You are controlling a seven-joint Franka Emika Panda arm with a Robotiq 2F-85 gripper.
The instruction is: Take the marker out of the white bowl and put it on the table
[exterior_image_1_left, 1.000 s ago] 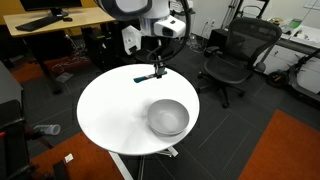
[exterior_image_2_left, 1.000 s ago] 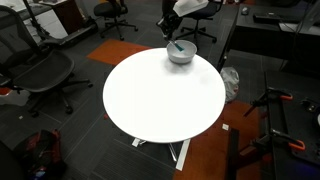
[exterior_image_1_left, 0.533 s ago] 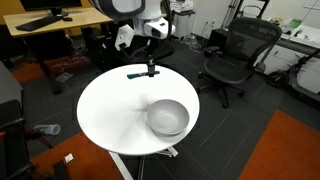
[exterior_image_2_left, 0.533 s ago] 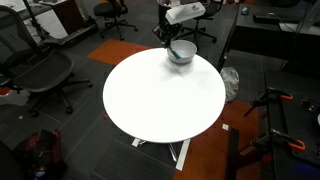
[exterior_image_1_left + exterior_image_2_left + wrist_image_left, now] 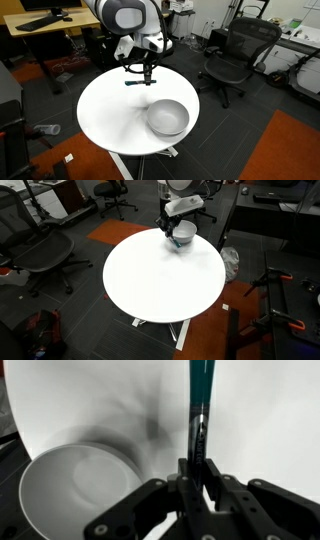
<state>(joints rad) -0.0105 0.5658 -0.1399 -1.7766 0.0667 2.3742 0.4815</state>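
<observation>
The marker (image 5: 135,82) goes down toward the table beside the white bowl (image 5: 167,117) next, and then my gripper opens there.
My gripper (image 5: 148,70) is shut on the marker (image 5: 135,82), a thin dark stick with a teal section, and holds it level above the far part of the round white table (image 5: 110,115). In the wrist view the marker (image 5: 198,405) runs up from between the closed jaws of my gripper (image 5: 198,472), over the white table top (image 5: 270,420). The white bowl (image 5: 167,117) stands empty on the near right part of the table, apart from the gripper. It also shows in the wrist view (image 5: 80,485) at lower left and in an exterior view (image 5: 182,235), partly behind my gripper (image 5: 165,225).
A wooden desk (image 5: 50,18) stands behind the table. Black office chairs (image 5: 235,55) (image 5: 45,255) stand around it. An orange carpet patch (image 5: 285,150) lies on the floor.
My gripper has moved with the marker away from the bowl, across the far part of the table, and a little lower.
</observation>
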